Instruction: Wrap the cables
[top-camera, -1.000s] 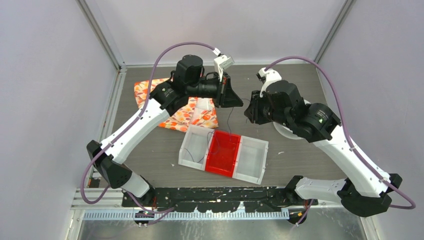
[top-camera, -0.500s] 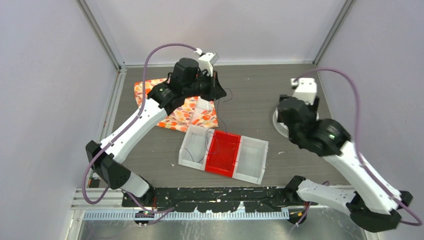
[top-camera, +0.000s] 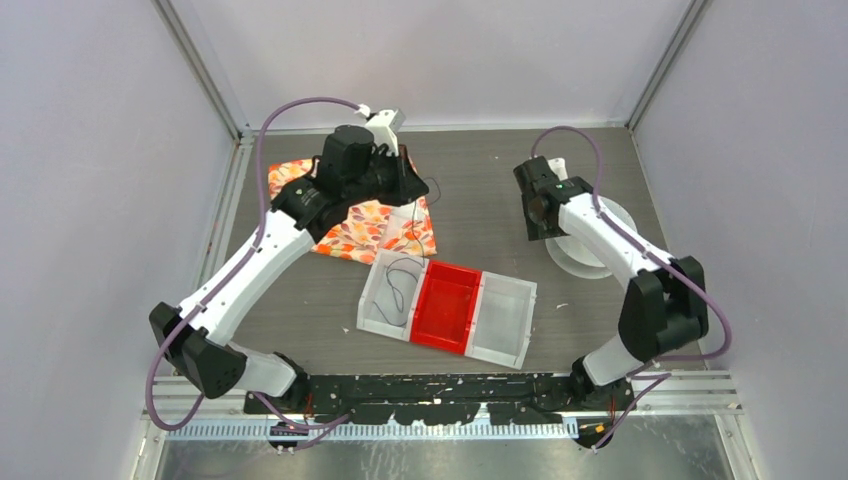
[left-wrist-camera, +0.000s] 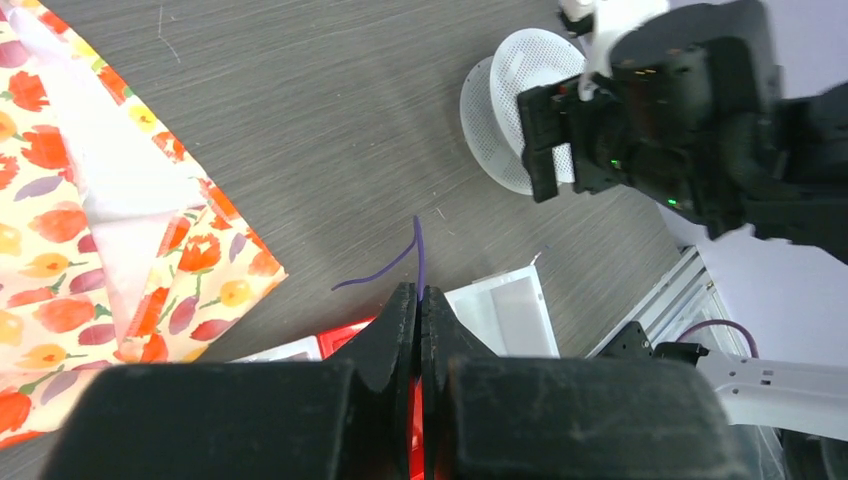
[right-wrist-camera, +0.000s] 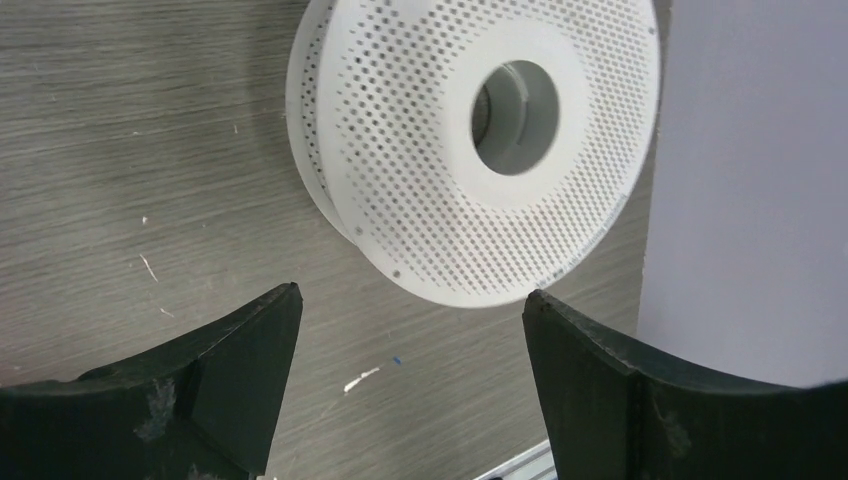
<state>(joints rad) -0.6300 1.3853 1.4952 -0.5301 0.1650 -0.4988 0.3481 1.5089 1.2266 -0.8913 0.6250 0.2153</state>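
My right gripper lowers beside the spool next and tilts its open fingers onto the spool's upper rim (top-camera: 582, 262) (right-wrist-camera: 430, 294), because it stands clear of the spool's lower rim.
The cable is a hair-thin dark blue wire (top-camera: 412, 236). It hangs from my left gripper (top-camera: 418, 188) down into the tray's left white compartment, where it lies in loose loops (top-camera: 398, 285). In the left wrist view my left gripper (left-wrist-camera: 419, 292) is shut on the wire, and a short end (left-wrist-camera: 417, 250) sticks out past the tips. My right gripper (right-wrist-camera: 410, 300) is open and empty just above the table, beside a white perforated spool (right-wrist-camera: 480, 140). In the top view the right gripper (top-camera: 541, 212) is at the spool's (top-camera: 572, 258) left side.
A three-part tray (top-camera: 524, 288) with a red middle compartment (top-camera: 445, 305) lies at the table's centre. A floral cloth (top-camera: 352, 228) lies at the back left under my left arm. Grey walls close in the sides and back.
My left gripper has drawn back to the left with the wire, which now loops in the tray's left compartment. My right arm has swung away from the centre to the spool.
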